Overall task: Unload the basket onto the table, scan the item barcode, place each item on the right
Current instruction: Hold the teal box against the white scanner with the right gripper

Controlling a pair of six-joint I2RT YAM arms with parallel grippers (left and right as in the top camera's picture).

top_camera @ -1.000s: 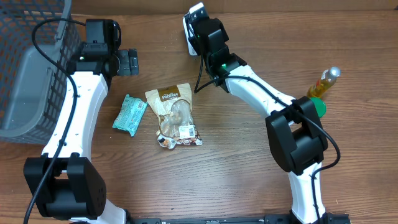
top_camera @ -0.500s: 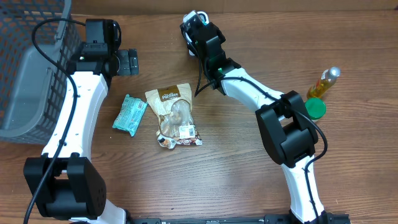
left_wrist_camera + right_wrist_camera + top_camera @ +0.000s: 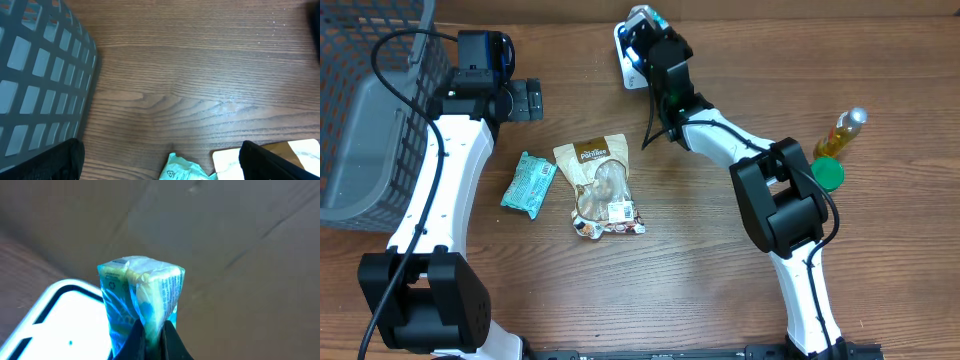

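Observation:
My right gripper moves back, toward the right in the overhead view, and down there next to release the packet, as bare wood lies beside the yellow bottle.
My right gripper [image 3: 154, 330] is shut on a blue-and-green wrapped packet [image 3: 142, 295], the item, pinching its lower edge so it stands up in front of the camera. A white flat scanner [image 3: 60, 320] lies just left of and below the packet. From overhead, the right gripper [image 3: 645, 30] hovers at the table's far edge over that white scanner [image 3: 624, 62]. No barcode on the packet is readable. My left gripper [image 3: 530, 100] is open above bare wood and holds nothing.
A teal packet [image 3: 528, 183] and a brown snack pouch [image 3: 600, 185] lie mid-table. The teal packet [image 3: 182, 170] shows between my left fingers, below them. A grey basket [image 3: 370, 110] stands far left. A yellow bottle [image 3: 842, 130] and green lid [image 3: 828, 173] stand right.
The right wrist has swung and twisted a little above the scanner while keeping hold of the packet. The left arm has not moved.

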